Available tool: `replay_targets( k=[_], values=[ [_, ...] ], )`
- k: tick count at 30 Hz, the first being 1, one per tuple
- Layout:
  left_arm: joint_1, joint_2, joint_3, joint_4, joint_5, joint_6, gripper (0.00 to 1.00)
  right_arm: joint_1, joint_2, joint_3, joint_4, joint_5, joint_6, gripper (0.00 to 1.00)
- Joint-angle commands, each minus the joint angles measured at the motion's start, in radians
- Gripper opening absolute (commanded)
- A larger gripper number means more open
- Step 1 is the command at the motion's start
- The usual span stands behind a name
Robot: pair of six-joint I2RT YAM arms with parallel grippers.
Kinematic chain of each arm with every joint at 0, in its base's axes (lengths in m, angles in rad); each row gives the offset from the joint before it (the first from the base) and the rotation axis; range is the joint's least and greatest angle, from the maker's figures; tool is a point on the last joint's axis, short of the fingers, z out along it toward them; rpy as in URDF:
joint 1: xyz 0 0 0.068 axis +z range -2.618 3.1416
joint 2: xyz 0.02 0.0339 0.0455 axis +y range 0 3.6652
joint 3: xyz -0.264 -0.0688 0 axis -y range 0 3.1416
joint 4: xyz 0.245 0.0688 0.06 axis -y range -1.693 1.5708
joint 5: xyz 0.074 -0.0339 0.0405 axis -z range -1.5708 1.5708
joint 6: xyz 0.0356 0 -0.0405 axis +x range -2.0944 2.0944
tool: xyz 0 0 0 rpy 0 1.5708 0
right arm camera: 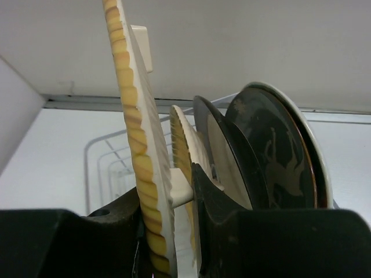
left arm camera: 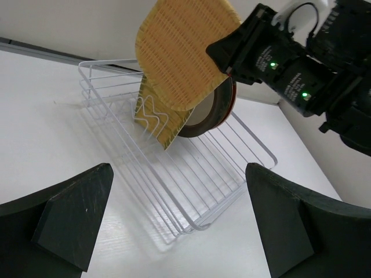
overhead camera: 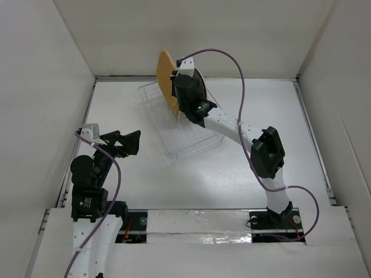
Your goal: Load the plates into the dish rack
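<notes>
Next, my right gripper shifts to the left in the top view and lowers the orange plate beside the yellow woven plate, since the dish rack's wire slots show empty (overhead camera: 156,99) (right arm camera: 119,172).
My right gripper (overhead camera: 184,87) (right arm camera: 168,202) is shut on the edge of the orange woven plate (overhead camera: 164,68) (left arm camera: 182,52) (right arm camera: 136,127), holding it upright above the far end of the dish rack (overhead camera: 191,142) (left arm camera: 191,185). Standing on edge in the rack are the yellow woven plate (left arm camera: 159,119) (right arm camera: 182,145), a pale plate with a dark rim (right arm camera: 223,150) and the dark grey deer plate (right arm camera: 278,156). Beside them shows a round plate's reddish rim (left arm camera: 231,104). My left gripper (overhead camera: 130,142) (left arm camera: 179,220) is open and holds nothing, high over the table, left of the rack's near end.
White walls close in the table on the left, back and right. The rack lies diagonally in the middle, its near half bare wire. The right arm's elbow (overhead camera: 268,152) hangs over the table right of the rack.
</notes>
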Motion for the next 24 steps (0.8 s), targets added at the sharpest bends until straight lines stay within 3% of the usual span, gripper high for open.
replay_targets(
  k=[1, 8, 24],
  values=[
    [-0.029, -0.025, -0.024, 0.088, -0.047, 0.034, 0.99, 0.020, 0.039, 0.097, 0.108, 0.124, -0.094, 0.00],
    [-0.058, -0.047, -0.037, 0.069, -0.063, 0.059, 0.98, 0.029, 0.121, 0.149, 0.067, 0.095, -0.101, 0.00],
    [-0.058, -0.044, -0.040, 0.072, -0.096, 0.069, 0.99, 0.088, 0.220, 0.071, 0.064, 0.097, -0.051, 0.00]
  ],
)
